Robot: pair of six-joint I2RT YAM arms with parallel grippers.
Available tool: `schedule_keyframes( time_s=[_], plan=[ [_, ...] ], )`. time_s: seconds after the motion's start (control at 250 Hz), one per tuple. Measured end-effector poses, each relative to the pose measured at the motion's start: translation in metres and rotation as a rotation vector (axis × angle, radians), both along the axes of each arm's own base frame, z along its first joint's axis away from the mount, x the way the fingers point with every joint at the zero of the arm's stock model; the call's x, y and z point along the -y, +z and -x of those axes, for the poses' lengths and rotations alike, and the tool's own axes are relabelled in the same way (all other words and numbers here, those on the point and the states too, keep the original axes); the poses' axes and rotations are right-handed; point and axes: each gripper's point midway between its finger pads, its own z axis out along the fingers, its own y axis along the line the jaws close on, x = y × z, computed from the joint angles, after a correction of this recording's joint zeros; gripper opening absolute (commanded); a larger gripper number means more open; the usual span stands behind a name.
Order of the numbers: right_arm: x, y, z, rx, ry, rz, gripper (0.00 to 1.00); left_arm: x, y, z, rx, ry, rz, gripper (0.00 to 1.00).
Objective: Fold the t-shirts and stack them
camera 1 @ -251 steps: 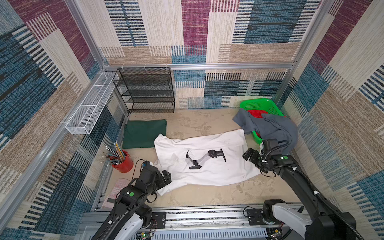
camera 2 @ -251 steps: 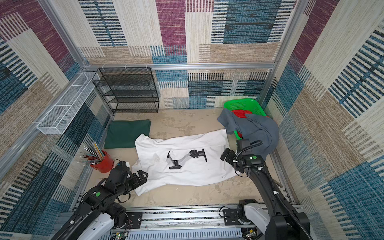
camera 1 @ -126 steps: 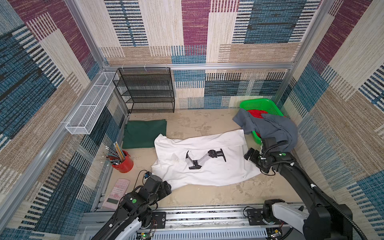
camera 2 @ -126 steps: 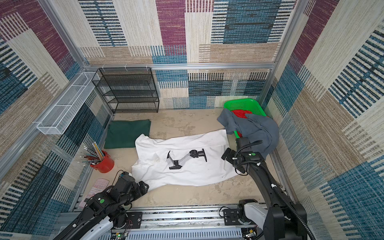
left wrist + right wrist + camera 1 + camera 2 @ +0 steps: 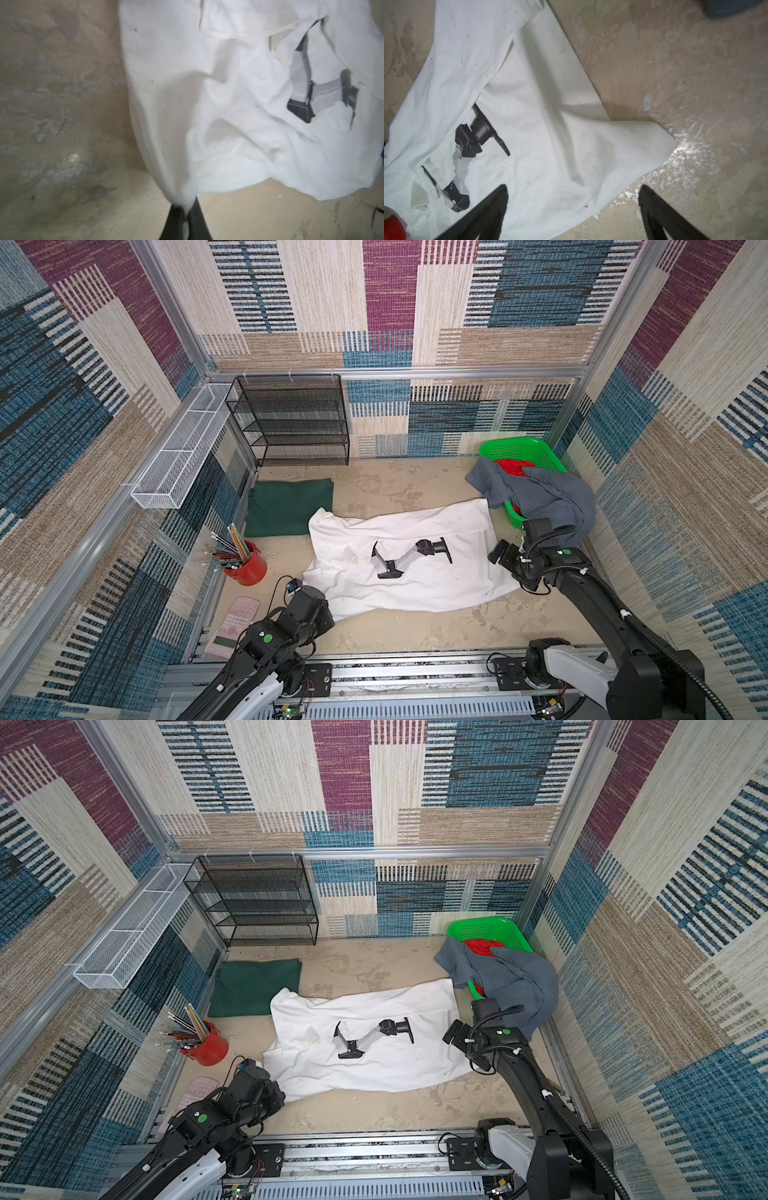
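Observation:
The robot's right gripper has to go back and down next, to the white t-shirt's hem by the near corner, because that corner sticks out crooked.
The white t-shirt with the robot-arm print lies spread across the middle of the table. My left gripper is shut on its near-left corner, and white cloth bunches between the black fingers. My right gripper hangs open over the shirt's right hem, one finger above cloth and one above bare table. The dark green t-shirt lies folded flat at the left. The grey t-shirt is draped crumpled over the basket.
A bright green lattice basket with red cloth stands at the back right. A red cup of pencils and a pink calculator sit near my left arm. A black mesh shelf lines the back wall.
My left gripper has dropped toward the table's near edge and shut on the white shirt's near-left corner. The right arm has barely moved and stays open.

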Motion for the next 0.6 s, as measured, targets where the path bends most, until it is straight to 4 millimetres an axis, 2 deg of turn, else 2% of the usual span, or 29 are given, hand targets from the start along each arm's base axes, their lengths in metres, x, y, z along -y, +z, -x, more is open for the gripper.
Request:
schedule_keyframes(
  time_s=[0.112,0.38,0.496,0.6],
  plan=[
    [0.002,-0.009,0.009,-0.036,-0.011,0.004,1.00,-0.003,0.031,-0.009,0.078,0.000,-0.016,0.00],
    [0.016,-0.006,0.013,-0.015,-0.071,0.066,0.97,-0.007,0.074,-0.019,0.153,-0.003,-0.050,0.00],
    [0.017,-0.011,0.019,-0.028,-0.087,0.063,0.95,-0.007,0.087,-0.023,0.185,-0.005,-0.049,0.00],
    [0.018,-0.020,0.027,-0.053,-0.097,0.062,0.85,-0.008,0.089,-0.025,0.191,-0.001,-0.059,0.00]
  ],
)
